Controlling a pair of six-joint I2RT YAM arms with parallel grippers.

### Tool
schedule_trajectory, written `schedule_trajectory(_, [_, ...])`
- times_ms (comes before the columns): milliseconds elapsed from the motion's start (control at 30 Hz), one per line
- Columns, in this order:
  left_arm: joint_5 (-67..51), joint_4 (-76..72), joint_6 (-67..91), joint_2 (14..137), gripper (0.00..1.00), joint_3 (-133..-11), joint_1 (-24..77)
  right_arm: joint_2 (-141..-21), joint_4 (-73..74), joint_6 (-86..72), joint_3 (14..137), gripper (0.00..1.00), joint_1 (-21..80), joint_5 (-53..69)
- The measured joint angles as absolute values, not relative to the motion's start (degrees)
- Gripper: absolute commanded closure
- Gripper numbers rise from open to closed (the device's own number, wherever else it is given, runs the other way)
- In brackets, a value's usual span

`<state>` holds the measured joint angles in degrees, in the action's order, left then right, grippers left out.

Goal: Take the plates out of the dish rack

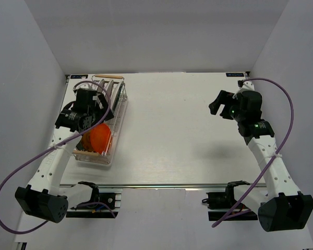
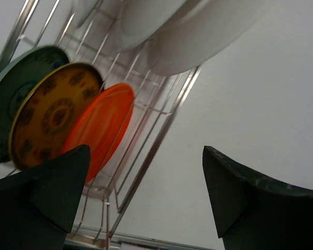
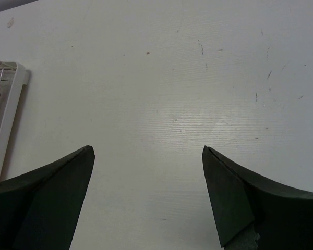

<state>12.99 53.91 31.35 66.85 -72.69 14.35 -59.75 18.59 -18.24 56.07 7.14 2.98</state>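
Observation:
The orange-red plate is nearer the base, by the rack's front handle, so my left gripper should move back from the rack's middle onto the orange-red plate's rim (image 1: 96, 134) (image 2: 95, 114).
The dish rack (image 1: 117, 127), a silver wire basket with wooden bar handles, stands at the table's left side. Several plates stand on edge in it. An orange-red plate (image 1: 97, 136) is nearest the front, with more plates (image 1: 110, 89) behind my left arm. My left gripper (image 1: 88, 117) hovers over the rack's middle, open and empty. The left wrist view shows the orange-red plate (image 2: 101, 127), a yellow patterned plate (image 2: 52, 117), a blue-green plate (image 2: 13, 91) and white plates (image 2: 198, 36) behind the rack wires (image 2: 161, 135), beyond my left gripper (image 2: 146, 151). My right gripper (image 1: 217, 107) hangs open over bare table.
The white table (image 1: 177, 130) stretches between the rack and my right arm. White walls close in on the left, right and back. In the right wrist view, my right gripper (image 3: 146, 148) faces the tabletop, with a corner of the rack's tray (image 3: 8, 114) at the left edge.

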Motion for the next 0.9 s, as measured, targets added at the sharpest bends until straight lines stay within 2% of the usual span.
schedule_trajectory(200, [19.9, 61.0, 37.0, 65.0, 0.03, -68.7, 14.2, -59.7, 19.9, -17.3, 56.1, 0.11, 7.1, 3.2])
schedule_trajectory(367, [23.5, 62.4, 39.2, 64.9, 0.1, -65.1, 13.5, -59.7, 20.1, -17.0, 56.1, 0.11, 7.1, 3.4])
schedule_trajectory(533, [25.1, 62.1, 40.0, 65.5, 0.13, -63.5, 12.0, -59.7, 20.1, -16.4, 56.1, 0.11, 7.1, 3.6])
schedule_trajectory(667, [25.8, 60.6, 39.9, 66.0, 0.26, -62.7, 10.9, -59.7, 21.0, -16.2, 56.1, 0.11, 7.1, 3.6])
schedule_trajectory(867, [24.5, 57.7, 38.4, 68.5, 0.38, -60.6, 9.8, -59.7, 21.7, -16.2, 56.1, 0.11, 7.1, 3.4])
schedule_trajectory(900, [24.3, 57.4, 38.0, 68.6, 0.43, -60.4, 9.7, -59.7, 21.9, -16.2, 56.1, 0.11, 7.1, 3.3])
